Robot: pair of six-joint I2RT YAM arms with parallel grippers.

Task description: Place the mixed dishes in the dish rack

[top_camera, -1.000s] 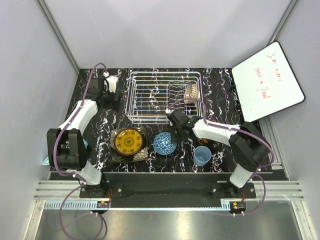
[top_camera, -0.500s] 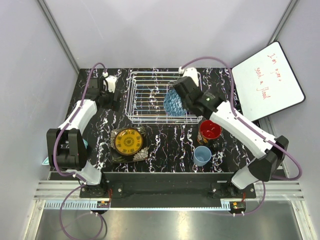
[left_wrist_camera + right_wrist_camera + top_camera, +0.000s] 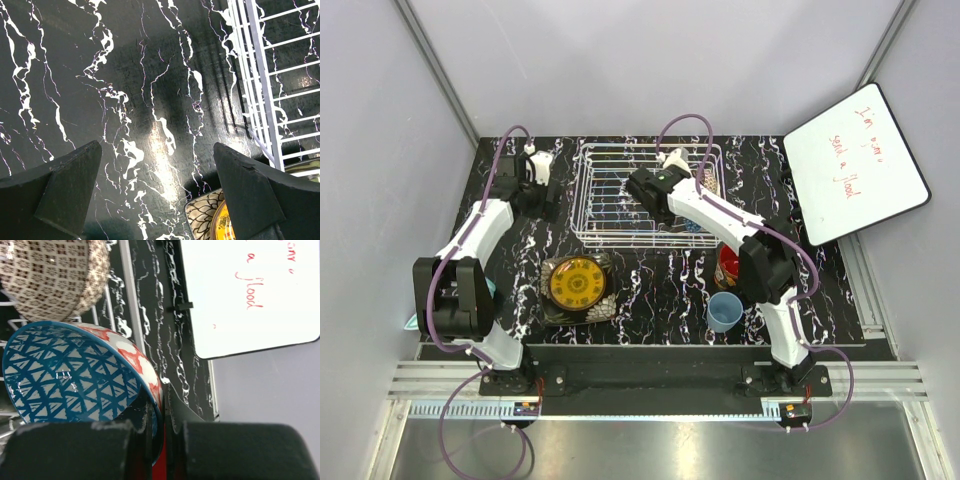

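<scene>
My right gripper lowers the blue bowl onto the rack wires [image 3: 696, 226] beside the speckled bowl next and releases the blue bowl's rim, since those wires lie below the gripper.
My right gripper [image 3: 159, 395] is shut on the rim of the blue patterned bowl [image 3: 75, 375], held on edge over the dish rack [image 3: 582, 190] beside the pinkish-white speckled bowl [image 3: 55, 275]. In the top view the right gripper [image 3: 648, 190] reaches over the rack and hides the blue bowl. The speckled bowl [image 3: 711, 184] stands in the rack's right end. The yellow-orange plate [image 3: 577, 282] lies on the dark squarish plate [image 3: 598, 308]. The red mug [image 3: 727, 268] and light-blue cup [image 3: 724, 311] stand near the right arm. My left gripper [image 3: 156, 147] hovers open over bare table, left of the rack.
A white board with red writing [image 3: 855, 165] leans at the back right, also in the right wrist view [image 3: 245, 290]. Something teal [image 3: 412, 322] shows behind the left arm's elbow. The rack's wire edge [image 3: 260, 85] and the plates' corner [image 3: 202, 215] lie right of the left gripper.
The right arm picked the blue bowl up from the table, carried it back over the rack and swung further left. The left arm has not moved.
</scene>
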